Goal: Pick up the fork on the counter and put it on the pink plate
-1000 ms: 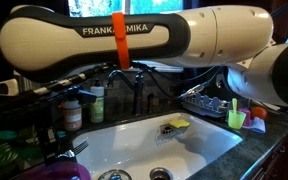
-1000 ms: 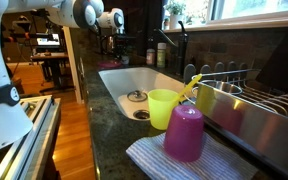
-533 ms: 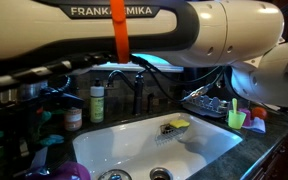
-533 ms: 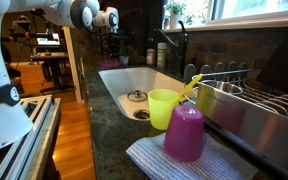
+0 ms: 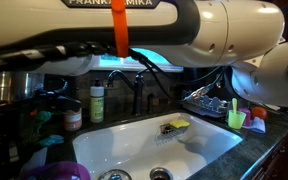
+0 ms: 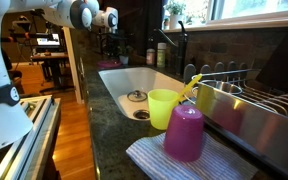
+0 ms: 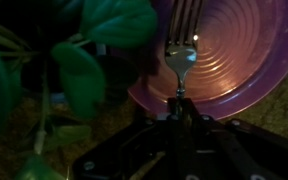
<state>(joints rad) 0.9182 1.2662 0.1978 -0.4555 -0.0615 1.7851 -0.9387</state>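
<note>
The fork (image 7: 181, 50) hangs nearer the plate's rim beside the leaves, so I should next move my gripper down and to the right in the wrist view toward the plate's ribbed middle (image 7: 224, 38).
In the wrist view the metal fork (image 7: 181, 50) sticks out straight ahead of my gripper (image 7: 180, 108), which is shut on its handle. Its tines reach over the ribbed middle of the pink plate (image 7: 244, 60). I cannot tell whether the fork touches the plate. In an exterior view the plate's purple rim (image 5: 59, 170) shows at the bottom left, below the arm (image 5: 134, 40) that fills the top of the picture. The gripper (image 6: 111, 38) shows small and dark at the far end of the counter in an exterior view.
Leaves of a potted plant (image 7: 79, 70) crowd the plate's left side. The white sink (image 5: 154, 140) with its faucet (image 5: 136, 90) lies beside the plate. A green cup (image 6: 164, 107), a purple cup (image 6: 184, 132) and a dish rack (image 6: 244, 100) stand at the near end.
The arm's long white link has moved up in the exterior view, and more of the plate's rim shows below it. The gripper has stayed shut.
</note>
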